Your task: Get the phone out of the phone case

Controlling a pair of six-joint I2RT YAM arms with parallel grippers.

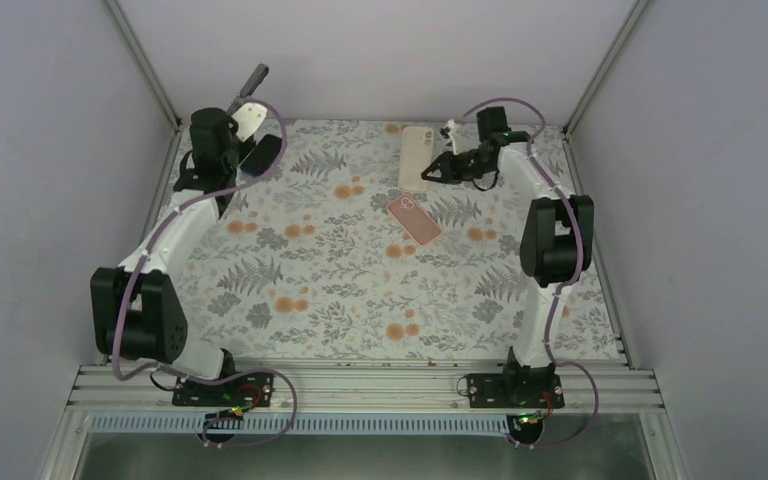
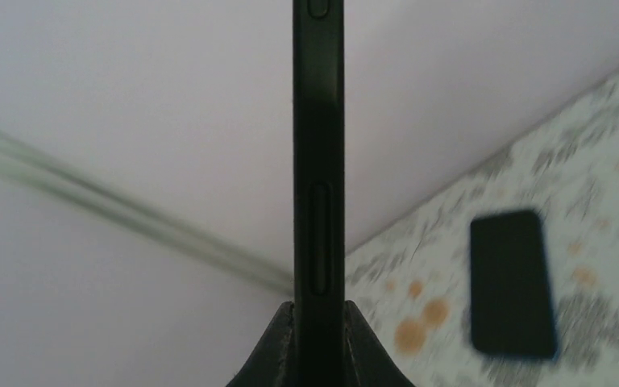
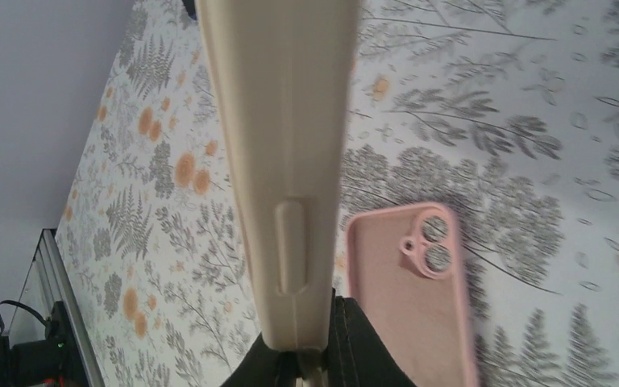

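Observation:
Next I will move my left gripper back and down to release the dark slim phone on open cloth nearer my base, as the black slab takes up the far corner of the cloth.
My left gripper is at the far left corner. It is shut on a dark slim phone or case, held edge-on with its side buttons showing; it sticks up towards the wall in the top view. My right gripper at the far right is shut on the edge of a beige phone case, which also shows in the top view. An empty pink case lies flat on the floral cloth, with the pattern showing through its camera holes. I cannot tell whether the beige case holds a phone.
A black phone-shaped slab lies on the cloth beside my left gripper, and it shows in the left wrist view. Pale walls and corner posts close in the back and both sides. The floral cloth covers the table.

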